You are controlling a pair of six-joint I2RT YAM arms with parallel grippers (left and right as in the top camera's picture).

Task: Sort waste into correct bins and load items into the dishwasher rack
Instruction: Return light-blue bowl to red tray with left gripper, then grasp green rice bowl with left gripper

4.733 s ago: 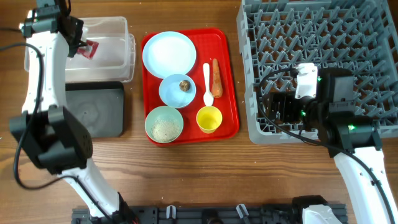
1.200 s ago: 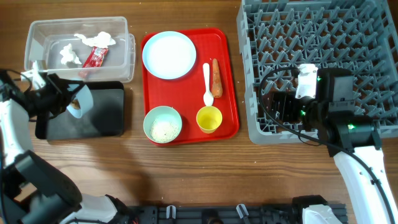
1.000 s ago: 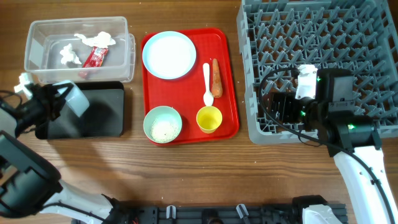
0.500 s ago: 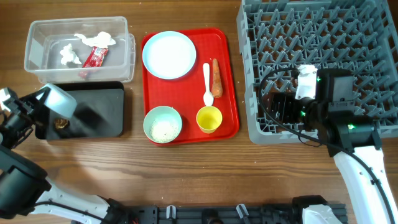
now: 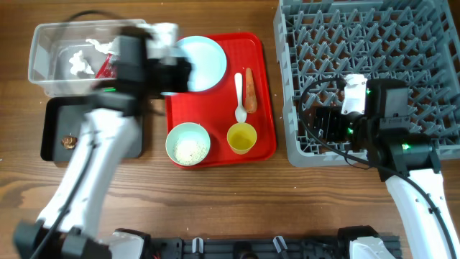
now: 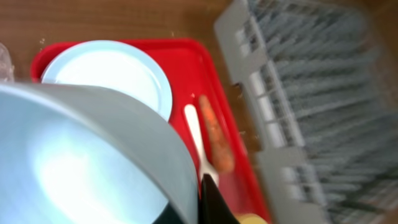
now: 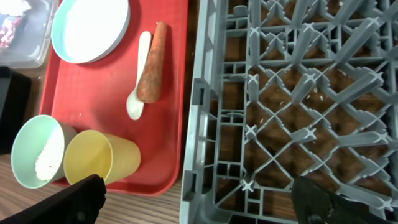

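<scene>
Next, the left gripper moves to the right in the overhead view and down onto the tray between plate and rice-filled bowl (image 5: pixel 205 108), because that patch is bare.
My left gripper (image 5: pixel 178 74) is shut on the rim of an empty pale blue bowl (image 6: pixel 81 162), held in the air over the left edge of the red tray; the arm is motion-blurred. The brown lump (image 5: pixel 70 141) lies in the black tray (image 5: pixel 122 144). The tissue (image 5: pixel 80 63) and red wrapper (image 5: pixel 104 66) lie in the clear tub (image 5: pixel 43 75). On the red tray are the plate (image 7: pixel 90 28), spoon (image 7: pixel 138 78), carrot (image 7: pixel 151 62), a rice-filled bowl (image 7: pixel 37 152) and the yellow cup (image 7: pixel 99 158). My right gripper (image 7: pixel 202 205) is open and empty over the front left corner of the grey rack (image 7: pixel 292 93).
The red tray (image 5: pixel 262 93) lies between the bins on the left and the rack (image 5: pixel 374 43) on the right. The left arm crosses over the black tray and the tub's right end. Bare wood table runs along the front.
The left arm tipped the brown lump from the bowl into the black tray, then swung right with the empty bowl to above the red tray's left edge. The right arm has not moved.
</scene>
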